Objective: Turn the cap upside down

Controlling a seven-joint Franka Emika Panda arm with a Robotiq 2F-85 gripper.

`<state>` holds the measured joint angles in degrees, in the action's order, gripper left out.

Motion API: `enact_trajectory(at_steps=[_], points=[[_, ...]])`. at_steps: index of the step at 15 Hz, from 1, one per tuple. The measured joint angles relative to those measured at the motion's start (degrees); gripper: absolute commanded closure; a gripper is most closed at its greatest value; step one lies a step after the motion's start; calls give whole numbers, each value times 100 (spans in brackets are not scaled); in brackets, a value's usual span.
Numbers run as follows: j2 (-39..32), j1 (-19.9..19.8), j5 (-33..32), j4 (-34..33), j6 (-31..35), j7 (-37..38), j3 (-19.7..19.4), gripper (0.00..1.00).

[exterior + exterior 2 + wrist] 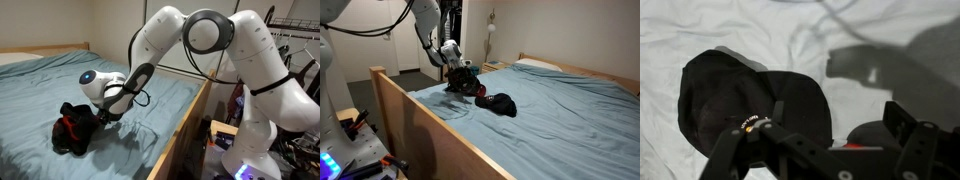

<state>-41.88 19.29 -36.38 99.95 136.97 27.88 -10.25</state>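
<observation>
My gripper's spread fingers are low but not yet far enough out to grip the cap [820,107], so my gripper should reach farther outward next, dropping only slightly, before it closes.
Two caps [735,95], a black one with a logo and a dark one with red, lie on the light blue bedsheet. They show in both exterior views [72,130] [498,103]. In the wrist view my gripper [836,108] hangs just above the black cap's right part with its fingers spread wide. One finger is over the black cap and the other is over the dark cap with red. It looks open and holds nothing. The dark cap with red shows low between the fingers. In both exterior views the gripper [100,115] [460,82] is down at the cap with red.
A wooden bed frame [420,115] runs along the mattress edge close to the caps. A pillow [535,65] lies at the head of the bed. The robot base and clutter [250,150] stand beside the bed. The sheet [730,25] is wrinkled.
</observation>
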Motion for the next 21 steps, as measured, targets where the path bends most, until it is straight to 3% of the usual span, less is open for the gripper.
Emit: enact_trajectory(at_steps=[4,7,14,21], points=[[-282,167,-482,-267,-224,503,-348,0],[-697,126,-559,-623,-203,619,-392,0],[-1450,122,-560,-1331,129,985,-463,0],[-1798,148,-776,-1794,560,1441,-780,0]])
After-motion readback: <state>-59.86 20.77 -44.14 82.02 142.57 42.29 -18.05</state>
